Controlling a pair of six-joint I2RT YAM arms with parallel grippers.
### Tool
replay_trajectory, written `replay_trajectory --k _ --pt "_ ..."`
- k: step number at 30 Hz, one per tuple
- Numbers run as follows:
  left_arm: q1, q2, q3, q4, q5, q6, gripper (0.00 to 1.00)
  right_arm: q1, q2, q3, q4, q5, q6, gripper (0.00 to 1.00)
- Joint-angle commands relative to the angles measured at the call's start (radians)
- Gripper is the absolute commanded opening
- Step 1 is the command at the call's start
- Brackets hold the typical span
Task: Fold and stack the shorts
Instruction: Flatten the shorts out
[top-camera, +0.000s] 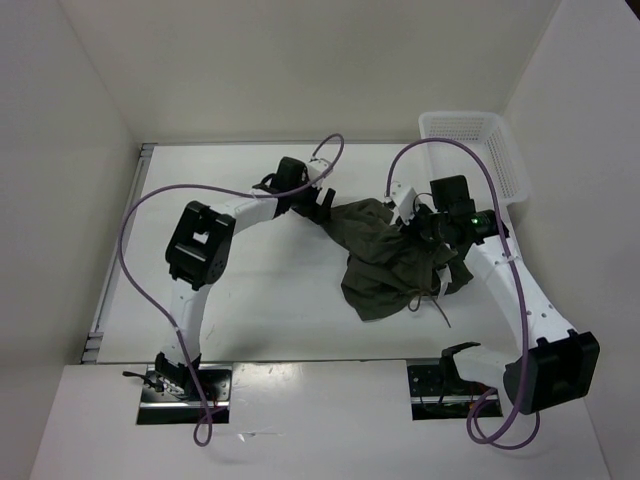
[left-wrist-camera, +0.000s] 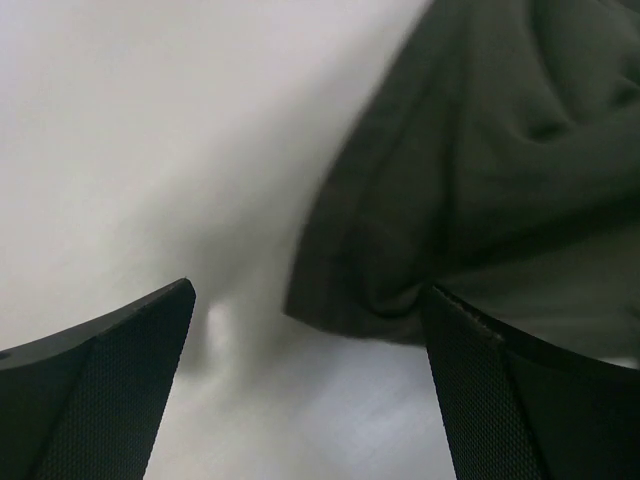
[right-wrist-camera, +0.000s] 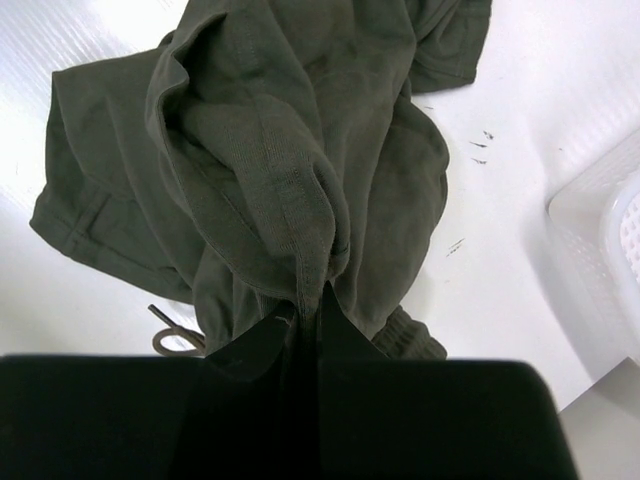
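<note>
My left gripper will move gently to the right in the wrist view next and close on the shorts' corner, because the corner is between my fingers, nearer that side.
The dark olive-green shorts lie crumpled on the right half of the white table. My right gripper is shut on a ribbed fold of the shorts and holds it lifted; its tips pinch the cloth. A drawstring loop hangs below on the left. My left gripper is open at the shorts' far left edge. In the left wrist view a corner of the shorts lies between the fingers, touching the right one. The gripper holds nothing.
A white plastic mesh basket stands at the table's back right, also seen in the right wrist view. White walls close in the table on three sides. Purple cables arc above both arms.
</note>
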Motion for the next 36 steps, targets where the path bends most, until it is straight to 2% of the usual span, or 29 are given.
replay_trajectory --k 1,4,11,15,20,22,25,28,31,32,36 --pt "0.042 0.080 0.232 -0.099 0.054 0.004 1.00 -0.007 0.013 0.023 0.024 -0.017 -0.001 0.00" --pt "0.022 0.054 0.268 -0.179 0.132 0.004 1.00 -0.007 0.013 0.014 0.033 -0.026 0.020 0.00" --pt "0.034 0.027 0.199 -0.346 0.260 0.004 1.00 -0.016 0.023 0.014 0.044 -0.036 0.039 0.00" --pt "0.063 0.084 0.199 -0.330 0.286 0.004 1.00 -0.016 0.032 0.023 0.044 -0.036 0.051 0.00" --pt "0.063 0.144 0.257 -0.296 0.226 0.004 1.00 -0.034 0.021 0.032 0.044 -0.054 0.074 0.00" --pt "0.063 0.170 0.268 -0.285 0.254 0.004 0.97 -0.034 0.009 0.032 0.044 -0.054 0.074 0.00" --pt "0.063 0.181 0.243 -0.256 0.312 0.004 0.90 -0.034 0.009 0.009 0.044 -0.054 0.074 0.00" --pt "0.063 0.192 0.229 -0.224 0.379 0.004 0.86 -0.034 0.009 0.009 0.044 -0.054 0.074 0.00" --pt "0.063 0.202 0.229 -0.201 0.409 0.004 0.77 -0.034 0.009 0.009 0.044 -0.054 0.074 0.00" --pt "0.063 0.202 0.229 -0.201 0.419 0.004 0.67 -0.034 0.009 0.009 0.053 -0.054 0.074 0.00" --pt "0.063 0.231 0.220 -0.179 0.429 0.004 0.42 -0.034 0.018 0.009 0.062 -0.054 0.074 0.00"
